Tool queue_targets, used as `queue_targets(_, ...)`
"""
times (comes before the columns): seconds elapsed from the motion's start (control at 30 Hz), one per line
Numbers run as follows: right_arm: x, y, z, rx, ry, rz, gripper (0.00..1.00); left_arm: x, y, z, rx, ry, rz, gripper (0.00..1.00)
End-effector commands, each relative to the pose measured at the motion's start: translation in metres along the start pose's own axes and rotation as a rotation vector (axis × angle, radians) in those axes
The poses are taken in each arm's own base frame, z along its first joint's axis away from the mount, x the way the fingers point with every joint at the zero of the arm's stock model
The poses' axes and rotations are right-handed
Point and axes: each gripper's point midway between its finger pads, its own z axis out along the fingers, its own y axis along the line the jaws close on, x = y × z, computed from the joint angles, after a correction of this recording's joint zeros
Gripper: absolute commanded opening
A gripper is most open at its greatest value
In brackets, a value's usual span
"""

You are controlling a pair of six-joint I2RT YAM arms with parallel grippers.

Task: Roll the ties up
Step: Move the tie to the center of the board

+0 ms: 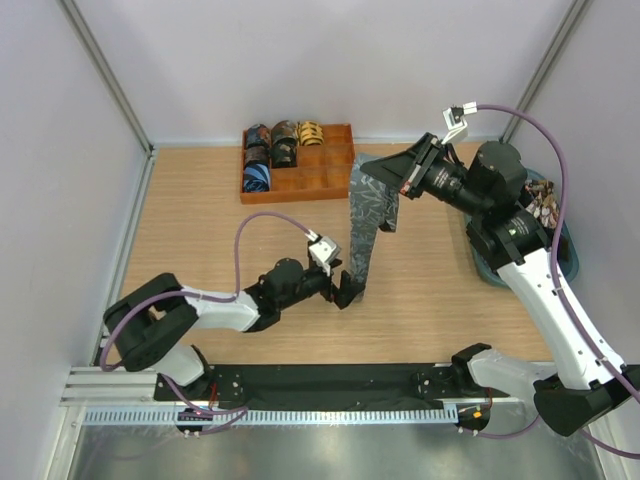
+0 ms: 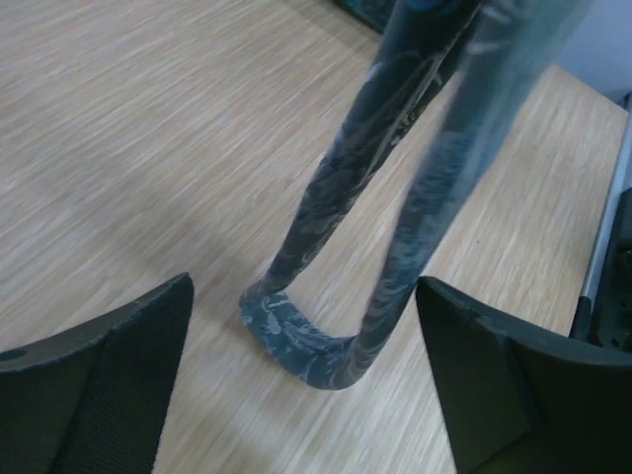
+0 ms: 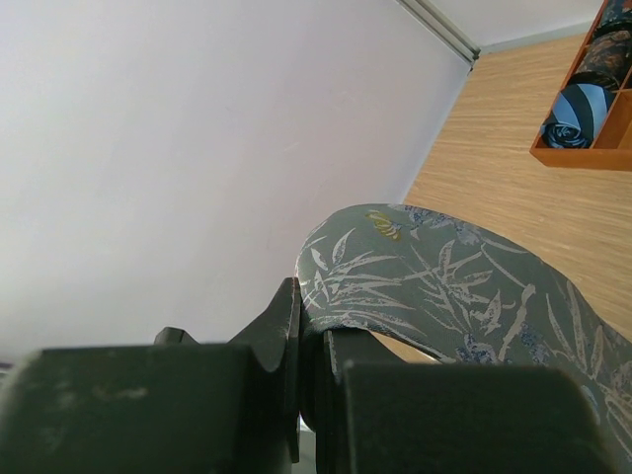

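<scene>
The tie's wide end is still hanging above the tabletop. My right gripper should next move down toward the tabletop (image 1: 384, 150) beside the orange compartment tray and release the wide end there.
A grey-blue leaf-patterned tie (image 1: 365, 215) hangs from my right gripper (image 1: 405, 178), which is raised above the table and shut on its wide end. In the right wrist view the tie (image 3: 444, 276) is pinched between the closed jaws of that gripper (image 3: 311, 346). The tie's lower part folds into a loop (image 2: 306, 346) resting on the wood. My left gripper (image 1: 347, 290) stands open low over the table, and the loop lies between its fingers (image 2: 99, 395) without touching them.
An orange compartment tray (image 1: 330, 185) at the back holds several rolled ties (image 1: 258, 178); its corner (image 3: 583, 153) shows in the right wrist view. A blue basin (image 1: 572, 262) with loose ties (image 1: 545, 205) sits behind the right arm. White walls enclose the table.
</scene>
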Motion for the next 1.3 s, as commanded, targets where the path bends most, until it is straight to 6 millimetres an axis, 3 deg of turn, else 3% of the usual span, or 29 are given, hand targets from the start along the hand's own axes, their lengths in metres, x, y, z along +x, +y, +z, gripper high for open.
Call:
queue_targets(0.0, -0.016, 0.037, -0.013, -0.086, -0.058, -0.047, 0.01, -0.028, -0.027, 0.016, 0.146, -0.107, 0.042, 0.90)
queue_targets(0.03, -0.018, 0.039, -0.014, -0.086, -0.063, -0.053, 0.01, -0.017, -0.038, 0.016, 0.224, -0.084, 0.040, 0.82)
queue_targets(0.13, -0.022, 0.035, -0.011, -0.064, -0.074, -0.079, 0.01, -0.013, -0.050, 0.016, 0.283, -0.090, 0.017, 0.42)
queue_targets(0.17, -0.024, 0.033, -0.011, -0.052, -0.085, -0.090, 0.01, -0.012, -0.052, 0.014, 0.294, -0.085, 0.012, 0.25)
queue_targets(0.27, -0.034, 0.014, -0.011, 0.044, -0.138, -0.155, 0.01, -0.008, -0.048, 0.001, 0.255, -0.073, -0.059, 0.05)
queue_targets(0.33, -0.041, -0.006, -0.013, 0.144, -0.168, -0.224, 0.01, -0.017, -0.051, -0.017, 0.248, -0.081, -0.126, 0.01)
queue_targets(0.37, -0.043, -0.023, -0.015, 0.222, -0.188, -0.234, 0.01, -0.001, -0.049, -0.024, 0.227, -0.005, -0.157, 0.00)
queue_targets(0.4, -0.044, -0.030, -0.018, 0.253, -0.196, -0.253, 0.01, -0.012, -0.053, -0.035, 0.227, -0.014, -0.173, 0.00)
queue_targets(0.43, -0.043, -0.039, -0.019, 0.280, -0.195, -0.269, 0.01, -0.009, -0.052, -0.041, 0.215, 0.014, -0.189, 0.00)
queue_targets(0.47, -0.037, -0.057, -0.019, 0.327, -0.185, -0.269, 0.01, 0.005, -0.051, -0.049, 0.193, 0.083, -0.227, 0.00)
queue_targets(0.5, -0.032, -0.062, -0.019, 0.330, -0.175, -0.275, 0.01, -0.004, -0.053, -0.060, 0.190, 0.069, -0.243, 0.00)
queue_targets(0.53, -0.021, -0.078, -0.017, 0.352, -0.148, -0.271, 0.01, -0.001, -0.051, -0.065, 0.167, 0.096, -0.270, 0.00)
queue_targets(0.57, -0.020, -0.082, -0.016, 0.351, -0.148, -0.279, 0.01, 0.019, -0.048, -0.076, 0.126, 0.201, -0.316, 0.00)
queue_targets(0.67, 0.000, -0.102, -0.011, 0.343, -0.105, -0.280, 0.01, 0.022, -0.059, -0.099, 0.141, 0.290, -0.373, 0.00)
queue_targets(0.77, 0.012, -0.119, -0.004, 0.343, -0.063, -0.295, 0.01, 0.032, -0.058, -0.117, 0.102, 0.329, -0.439, 0.00)
queue_targets(0.87, 0.002, -0.141, 0.001, 0.408, -0.068, -0.341, 0.01, 0.031, -0.057, -0.123, 0.078, 0.349, -0.458, 0.00)
queue_targets(0.9, -0.003, -0.147, 0.005, 0.412, -0.061, -0.358, 0.01, 0.021, -0.058, -0.121, 0.082, 0.333, -0.445, 0.00)
queue_targets(0.93, -0.021, -0.143, 0.007, 0.363, -0.073, -0.362, 0.01, 0.019, -0.057, -0.117, 0.075, 0.334, -0.437, 0.00)
queue_targets(1.0, -0.037, -0.160, 0.018, 0.331, -0.053, -0.329, 0.01, -0.001, -0.060, -0.108, 0.083, 0.305, -0.419, 0.00)
queue_targets(1.07, -0.072, -0.145, 0.024, 0.248, -0.072, -0.373, 0.01, -0.016, -0.068, -0.094, 0.110, 0.313, -0.416, 0.00)
queue_targets(1.1, -0.079, -0.157, 0.033, 0.265, -0.054, -0.380, 0.01, -0.018, -0.069, -0.089, 0.113, 0.321, -0.420, 0.00)
queue_targets(1.13, -0.098, -0.146, 0.037, 0.255, -0.074, -0.459, 0.07, -0.021, -0.070, -0.084, 0.112, 0.325, -0.429, 0.00)
queue_targets(1.2, -0.101, -0.171, 0.049, 0.301, -0.063, -0.460, 0.32, -0.019, -0.071, -0.075, 0.114, 0.341, -0.451, 0.00)
queue_targets(1.23, -0.100, -0.188, 0.051, 0.343, -0.063, -0.440, 0.74, -0.020, -0.072, -0.072, 0.111, 0.339, -0.469, 0.00)
queue_targets(1.27, -0.100, -0.208, 0.051, 0.404, -0.075, -0.419, 0.83, -0.014, -0.070, -0.071, 0.100, 0.352, -0.480, 0.00)
